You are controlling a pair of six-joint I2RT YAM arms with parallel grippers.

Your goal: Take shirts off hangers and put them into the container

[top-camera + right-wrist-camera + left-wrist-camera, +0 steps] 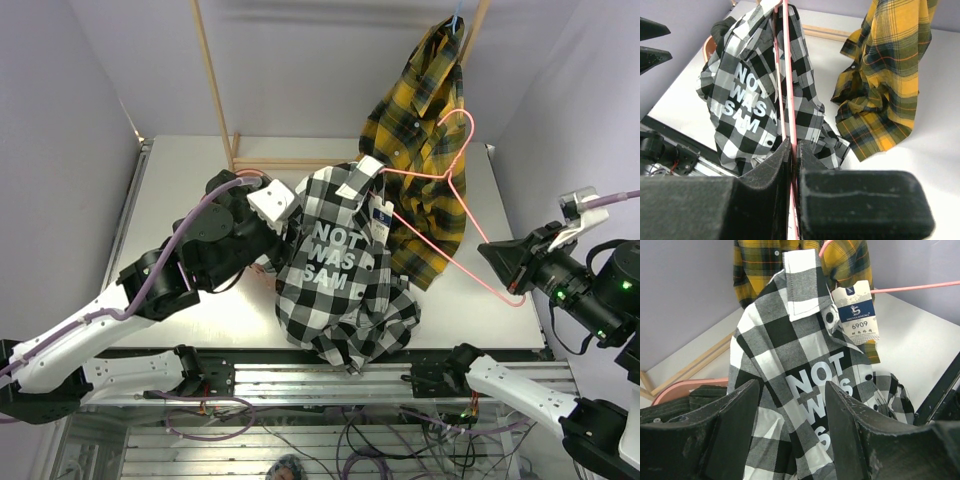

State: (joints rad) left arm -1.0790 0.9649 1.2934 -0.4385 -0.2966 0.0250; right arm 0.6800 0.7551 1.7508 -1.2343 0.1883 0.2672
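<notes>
The robot's right gripper will next carry the pink hanger outward and up and let go of it, since the gap between the rack poles, where the light blue hanger (pixel 457 20) hangs, lies outward.
The black-and-white check shirt (pixel 340 270), printed "NOT WAS SAM", hangs from the pink hanger (pixel 472 135), its lower part bunched on the table. My right gripper (pixel 512 285) is shut on the pink hanger's wire (pixel 788 75), holding it up. At the shirt's left shoulder my left gripper (pixel 285 215) stands open, and the check shirt (pixel 790 355) shows between and beyond its fingers (pixel 860 430). The yellow-and-black plaid shirt (pixel 425 150) hangs on the light blue hanger (pixel 457 20) at the back right. Behind the left gripper, only a strip of the pink container's rim (pixel 680 389) shows.
Two wooden rack poles (pixel 212 80) (pixel 475 30) rise from the back of the table, and a wooden base bar (pixel 290 162) lies between them. A dark garment (pixel 705 395) lies in the container. A paper tag (pixel 856 310) dangles from the check shirt's collar.
</notes>
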